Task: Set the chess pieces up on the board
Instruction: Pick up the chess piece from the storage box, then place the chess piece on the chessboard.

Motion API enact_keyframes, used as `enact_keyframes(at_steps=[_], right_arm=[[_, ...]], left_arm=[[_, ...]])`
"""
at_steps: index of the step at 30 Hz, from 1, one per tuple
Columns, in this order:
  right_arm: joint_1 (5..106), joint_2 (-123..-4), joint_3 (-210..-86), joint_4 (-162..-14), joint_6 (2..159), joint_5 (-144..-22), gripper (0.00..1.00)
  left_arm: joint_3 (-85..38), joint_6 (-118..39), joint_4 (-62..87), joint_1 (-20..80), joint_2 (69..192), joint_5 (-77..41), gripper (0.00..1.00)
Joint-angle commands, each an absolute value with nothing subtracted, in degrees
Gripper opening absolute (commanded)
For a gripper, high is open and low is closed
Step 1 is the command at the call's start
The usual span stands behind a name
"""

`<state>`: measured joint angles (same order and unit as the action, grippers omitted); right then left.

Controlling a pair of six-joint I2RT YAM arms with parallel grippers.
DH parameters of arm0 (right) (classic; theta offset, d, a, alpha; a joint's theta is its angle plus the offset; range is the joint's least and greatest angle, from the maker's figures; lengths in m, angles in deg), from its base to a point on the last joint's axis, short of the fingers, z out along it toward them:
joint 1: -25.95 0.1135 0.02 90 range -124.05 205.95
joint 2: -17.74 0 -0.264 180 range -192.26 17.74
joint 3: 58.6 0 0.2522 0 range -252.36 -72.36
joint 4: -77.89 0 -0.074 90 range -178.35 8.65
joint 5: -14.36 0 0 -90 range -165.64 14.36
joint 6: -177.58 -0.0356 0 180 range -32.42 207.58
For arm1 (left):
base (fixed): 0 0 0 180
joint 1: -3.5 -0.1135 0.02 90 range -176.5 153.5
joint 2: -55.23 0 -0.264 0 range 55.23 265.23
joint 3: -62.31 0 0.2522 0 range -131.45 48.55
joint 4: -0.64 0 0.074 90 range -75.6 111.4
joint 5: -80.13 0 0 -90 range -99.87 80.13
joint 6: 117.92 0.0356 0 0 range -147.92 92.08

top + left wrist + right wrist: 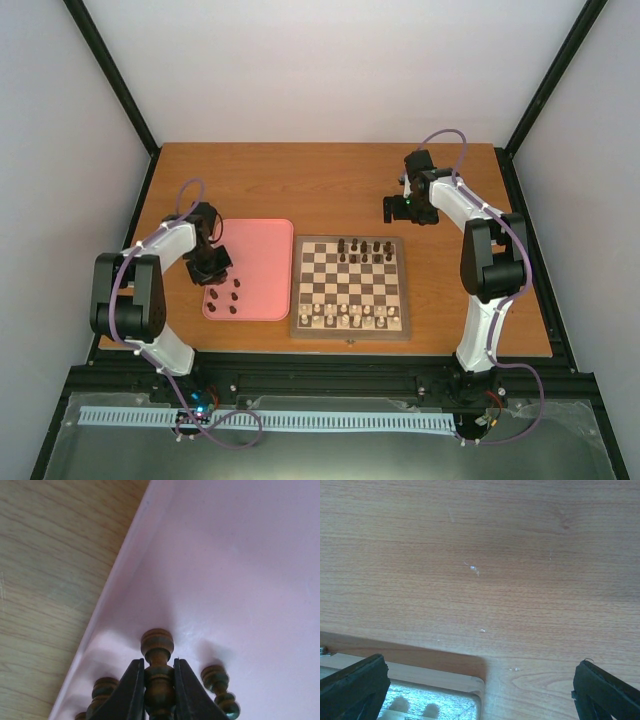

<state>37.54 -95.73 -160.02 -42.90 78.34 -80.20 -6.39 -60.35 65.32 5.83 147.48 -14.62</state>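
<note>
My left gripper lifts the dark piece outward over the board next, then lowers it beside the far row's dark pieces, where squares stand empty.
My left gripper [211, 268] is over the left edge of the pink tray [262, 240]. In the left wrist view it [159, 669] is shut on a dark brown chess piece [158, 645], which stands between the fingers [131, 692] down at the tray floor. Two more dark pieces [219, 681] stand beside it, and several show on the tray [230, 298] in the top view. The board [350, 331] carries several dark pieces [362, 248] along its far rows and pale pieces [350, 316] along its near rows. My right gripper [404, 208] is open and empty above bare table beyond the board's far right corner [470, 684].
The wooden table [330, 185] spreads behind the tray and board. The pink tray's rim [107, 605] runs diagonally past my left gripper, with table wood to its left. Black frame posts [115, 75] stand at the back corners.
</note>
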Motion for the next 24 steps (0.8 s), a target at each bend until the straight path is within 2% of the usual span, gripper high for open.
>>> enact_keyframes(at_steps=[1, 7, 12, 18, 24], right_arm=[[37.5, -95.7, -159.5, -43.2, 78.8, -79.5, 1.0], [37.5, -96.0, -159.6, -43.2, 78.7, -79.7, 1.0], [37.5, -96.5, -160.4, -42.9, 78.6, -79.6, 1.0], [37.4, -97.1, -160.8, -42.7, 78.7, -79.4, 1.0], [37.5, -97.7, -161.7, -42.3, 79.0, -79.2, 1.0]], left_arm=[[-9.6, -58.2, 65.7, 5.3, 148.3, -14.8, 0.01], [-20.6, -54.8, 73.9, 6.1, 147.7, -17.8, 0.01], [-30.4, -53.9, 79.5, 13.8, 150.3, -21.1, 0.07], [-38.6, -56.2, 78.4, 27.9, 160.2, -27.0, 0.06], [-51.0, -55.7, 80.5, 35.2, 172.2, -30.1, 0.07]])
